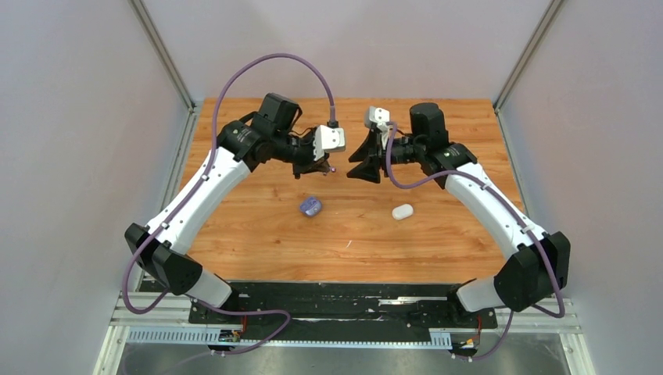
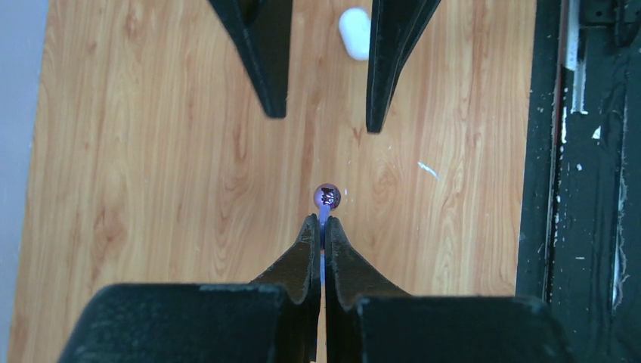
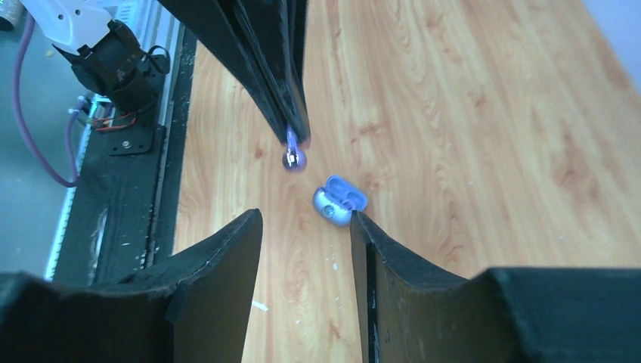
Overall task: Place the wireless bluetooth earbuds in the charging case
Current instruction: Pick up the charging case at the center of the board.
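My right gripper should next move down and to the left in the top view, tilting down onto the purple case's open lid (image 1: 309, 201) (image 3: 348, 190), since my left gripper holds the earbud.
A dark purple earbud (image 2: 326, 198) is pinched by its thin stem at the tips of my left gripper (image 2: 321, 221), which is shut on it above the table. In the right wrist view the same bud (image 3: 293, 159) hangs from the left fingers (image 3: 276, 83). My right gripper (image 3: 306, 223) faces it a short way off, open with nothing between its fingers. From above, the left gripper (image 1: 330, 166) and the right gripper (image 1: 350, 168) point at each other over the table's middle. The purple charging case (image 1: 310, 205) lies open below them, also in the right wrist view (image 3: 340, 200).
A closed white case (image 1: 403, 212) lies on the wooden table (image 1: 258, 250) right of the purple one; it shows between the right fingers (image 2: 393, 60) in the left wrist view (image 2: 354, 32). A black rail (image 1: 344, 301) runs along the near edge.
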`<state>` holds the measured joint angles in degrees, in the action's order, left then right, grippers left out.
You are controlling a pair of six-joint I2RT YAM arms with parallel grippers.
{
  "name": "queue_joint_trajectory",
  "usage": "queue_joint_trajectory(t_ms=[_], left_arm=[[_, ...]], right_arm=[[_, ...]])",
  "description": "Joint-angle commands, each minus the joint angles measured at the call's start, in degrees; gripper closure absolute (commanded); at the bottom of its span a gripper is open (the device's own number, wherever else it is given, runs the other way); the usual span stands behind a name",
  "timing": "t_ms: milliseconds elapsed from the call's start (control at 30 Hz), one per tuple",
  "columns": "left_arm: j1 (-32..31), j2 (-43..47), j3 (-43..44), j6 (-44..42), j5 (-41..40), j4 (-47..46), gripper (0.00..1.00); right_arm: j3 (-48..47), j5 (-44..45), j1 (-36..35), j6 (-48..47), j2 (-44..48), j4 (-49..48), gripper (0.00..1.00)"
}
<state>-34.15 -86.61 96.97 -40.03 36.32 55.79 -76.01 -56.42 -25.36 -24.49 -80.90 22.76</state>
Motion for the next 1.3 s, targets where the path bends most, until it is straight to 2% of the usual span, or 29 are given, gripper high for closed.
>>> queue_joint_trajectory(t_ms=[0, 133, 233, 400, 567, 700, 900, 1067, 1267], left_arm=[[-0.18, 4.72, -2.19, 5.74, -8.22, 2.11, 1.0], [0.67, 7.98, -6.75, 7.97, -14.05, 1.87, 1.0], [2.3, 8.68, -9.0, 12.86, -17.56, 1.81, 1.0], [11.27, 8.76, -11.46, 19.86, -14.17, 3.13, 1.0], [17.77, 8.76, -11.7, 21.78, -11.2, 4.58, 1.0], [20.86, 9.94, -12.41, 22.9, -10.74, 4.36, 1.0], [22.87, 12.93, -12.59, 23.02, -12.41, 5.04, 1.0], [24.72, 15.33, -13.15, 22.49, -12.66, 5.89, 1.0], [25.71, 16.74, -13.76, 22.06, -12.62, 6.31, 1.0]], right_arm=[[3.53, -4.19, 2.85, 9.79, -3.37, -4.11, 0.52], [6.43, -5.5, 2.86, 13.58, -5.94, -8.09, 0.51], [6.92, -4.02, 2.69, 17.77, -9.05, -11.24, 0.48], [3.3, -8.68, 2.4, 19.95, -18.7, -12.46, 0.5], [-7.91, -8.56, 0.17, 4.52, -28.85, -3.34, 0.53], [-17.16, -5.38, -1.88, -1.61, -38.0, -0.21, 0.53], [-33.39, -0.68, -5.56, -24.22, -50.44, 14.14, 0.54], [-41.06, -1.85, -6.22, -26.55, -57.41, 19.27, 0.58], [-40.98, -3.55, -8.45, -27.77, -59.18, 21.55, 0.58]])
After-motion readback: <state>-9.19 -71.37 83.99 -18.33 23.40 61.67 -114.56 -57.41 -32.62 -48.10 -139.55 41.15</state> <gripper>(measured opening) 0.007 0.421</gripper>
